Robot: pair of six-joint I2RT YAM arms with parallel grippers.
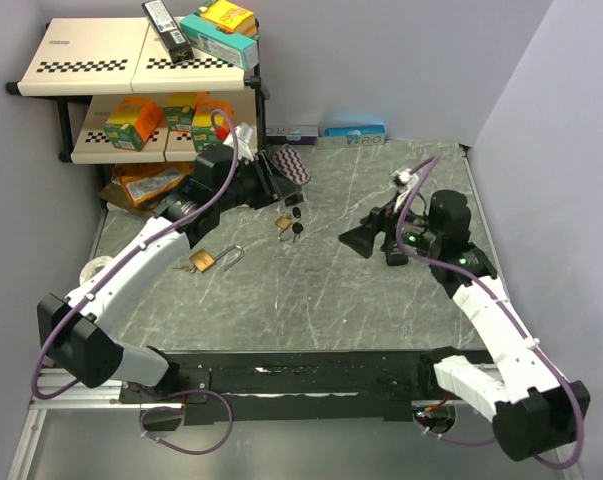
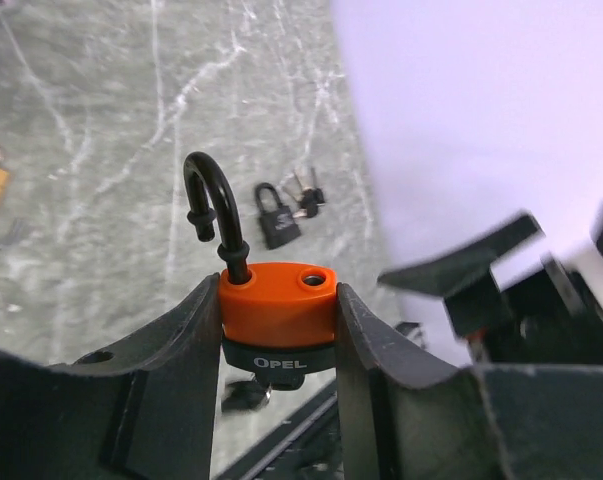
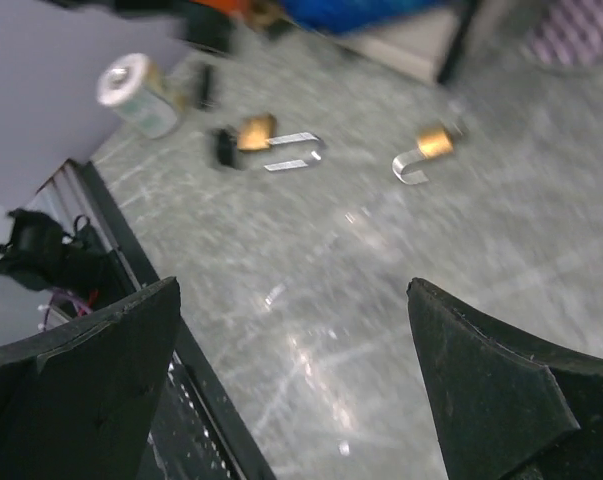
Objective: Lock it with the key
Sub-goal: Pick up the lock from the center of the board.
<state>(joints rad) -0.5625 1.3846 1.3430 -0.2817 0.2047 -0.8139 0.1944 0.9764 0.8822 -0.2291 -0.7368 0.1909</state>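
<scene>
I will next move my right gripper outward and to the left in the top view, to the padlock's black lower end, which my left gripper's fingers leave uncovered.
In the left wrist view my left gripper (image 2: 277,292) is shut on an orange padlock (image 2: 277,303), one finger against each side of its body. The padlock's black shackle (image 2: 209,205) stands open, its free end out of the body. A dark blurred shape (image 2: 243,397) hangs under the body; I cannot tell whether it is a key. A small black padlock (image 2: 278,224) with black keys (image 2: 306,196) lies on the table beyond. From above, the left gripper (image 1: 281,182) is at the back centre. My right gripper (image 1: 359,240) (image 3: 293,300) is open and holds nothing.
Two brass padlocks (image 3: 256,135) (image 3: 436,142) with open shackles lie on the grey marble table (image 1: 311,300); one (image 1: 203,262) is beside the left forearm. A tape roll (image 3: 141,90) sits at the table's left edge. A shelf (image 1: 131,70) with boxes stands back left.
</scene>
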